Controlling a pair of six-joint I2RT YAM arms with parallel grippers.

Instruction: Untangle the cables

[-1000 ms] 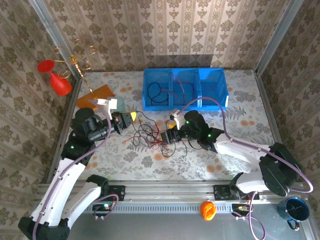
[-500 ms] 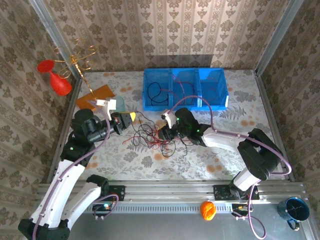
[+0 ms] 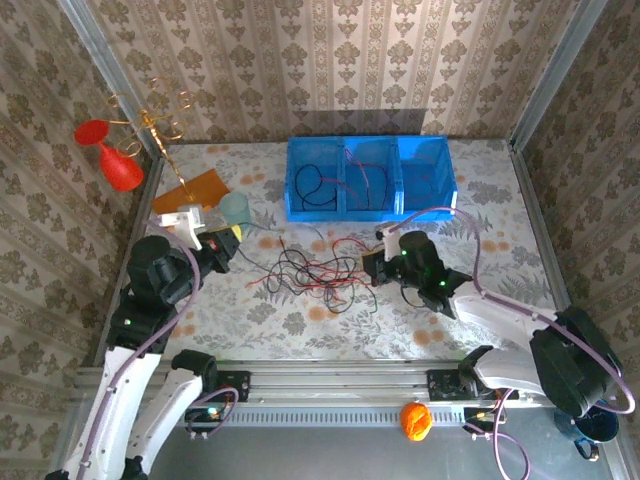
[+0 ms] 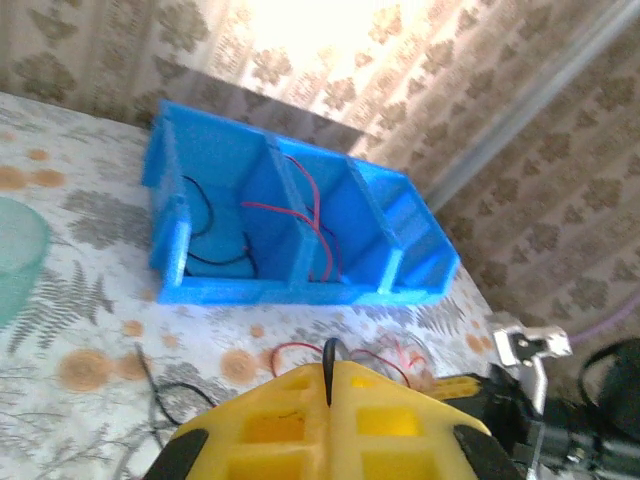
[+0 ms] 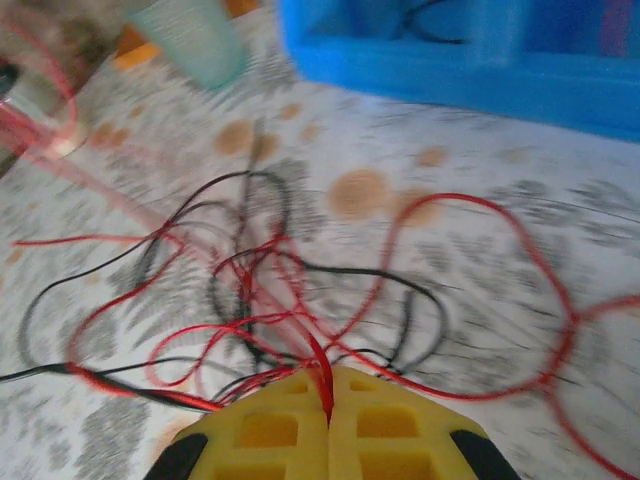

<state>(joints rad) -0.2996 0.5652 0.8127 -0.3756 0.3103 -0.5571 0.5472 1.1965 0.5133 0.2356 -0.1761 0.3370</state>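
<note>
The red cable runs into crossed red and black loops. My right gripper needs to pull it away from my left gripper next, lower it beside the loops and let it go.
The cables (image 3: 315, 272) lie as a loose tangle of thin red and black wires on the flowered table between my two grippers. My left gripper (image 3: 230, 245) is at the tangle's left end. In the left wrist view its yellow jaws are shut on a black cable (image 4: 328, 355). My right gripper (image 3: 372, 266) is at the tangle's right end. In the right wrist view its jaws are shut on a red cable (image 5: 318, 358), with red and black loops (image 5: 250, 290) spread just beyond it.
A blue three-part bin (image 3: 370, 212) stands behind the tangle, with a black cable (image 3: 310, 185) and a red cable (image 3: 368, 180) inside. A teal cup (image 3: 237, 207) and an orange sheet (image 3: 190, 188) sit at the back left. Red ornaments (image 3: 120, 168) hang by the left wall.
My right gripper has shut on a red cable and drawn back to the right. The left arm has pulled back left with its black cable. The tangle is stretched wider.
</note>
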